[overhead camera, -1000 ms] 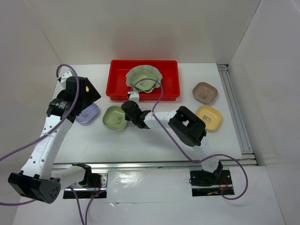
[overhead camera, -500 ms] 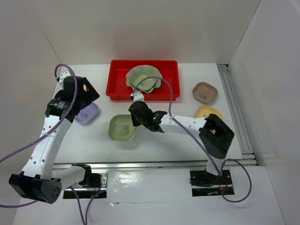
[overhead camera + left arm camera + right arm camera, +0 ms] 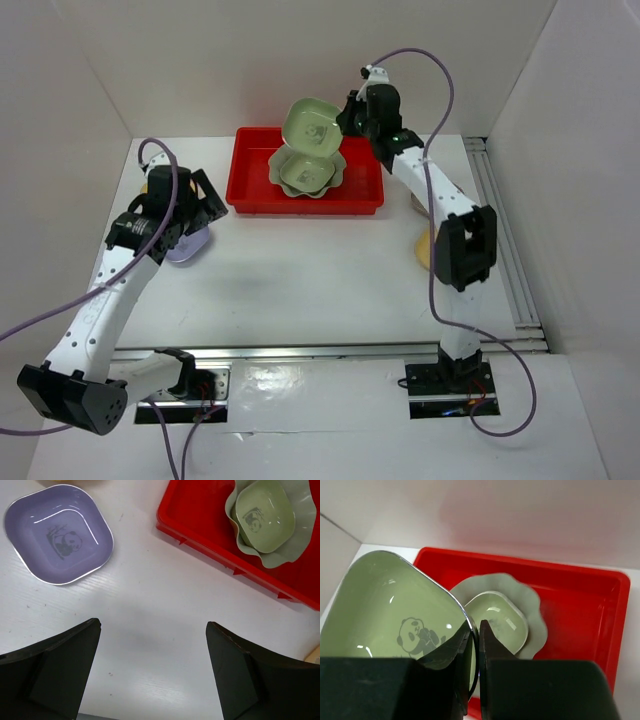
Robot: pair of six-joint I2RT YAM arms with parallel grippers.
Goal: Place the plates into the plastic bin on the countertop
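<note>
My right gripper will lower its dish, still hanging above, onto the small green dish nested in the bin next.
The red plastic bin (image 3: 250,192) stands at the back of the white countertop (image 3: 300,280). In it lies the large pale green scalloped dish (image 3: 330,180) with a small green dish (image 3: 305,172) nested inside. My right gripper (image 3: 345,122) is shut on the rim of a second small green dish (image 3: 312,125) and holds it tilted in the air above the bin; the right wrist view shows the gripper (image 3: 476,645), the held dish (image 3: 395,610) and the bin (image 3: 580,595) below. My left gripper (image 3: 200,205) is open and empty over bare countertop beside the lavender dish (image 3: 188,247), which also shows in the left wrist view (image 3: 57,532).
A yellow dish (image 3: 428,252) shows partly behind the right arm on the right side. The brown dish is partly hidden by that arm. White walls enclose the counter. A metal rail (image 3: 500,230) runs along the right edge.
My right gripper has lifted the small green dish from the counter in front of the bin and swung it up and back over the bin. The left arm has shifted slightly.
</note>
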